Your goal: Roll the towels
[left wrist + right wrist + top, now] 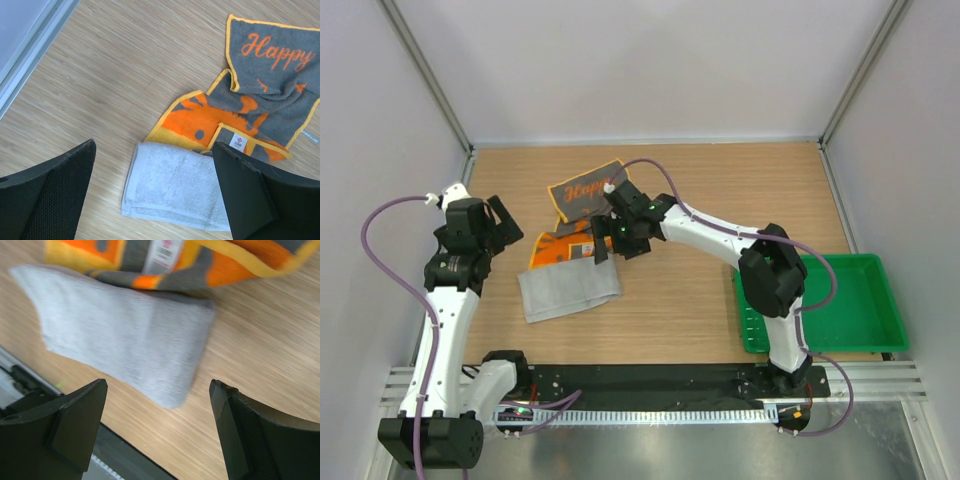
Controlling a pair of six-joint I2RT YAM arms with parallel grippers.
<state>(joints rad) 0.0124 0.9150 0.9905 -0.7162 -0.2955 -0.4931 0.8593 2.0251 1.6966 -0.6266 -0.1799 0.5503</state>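
Next, my right gripper lowers and moves back onto the light grey towel's tray-side end, as bare tabletop beside that end leaves room for a finger.
The light grey towel lies folded flat on the table; it also shows in the left wrist view and the right wrist view. The dark grey towel with orange print lies crumpled behind it, its orange back turned up, and shows in the left wrist view and the right wrist view. My left gripper is open and empty, left of the towels. My right gripper is open and empty, above the grey towel's right end.
A green plastic tray stands at the right near edge. A black rail runs along the table's near edge. White walls and metal frame posts enclose the back and sides.
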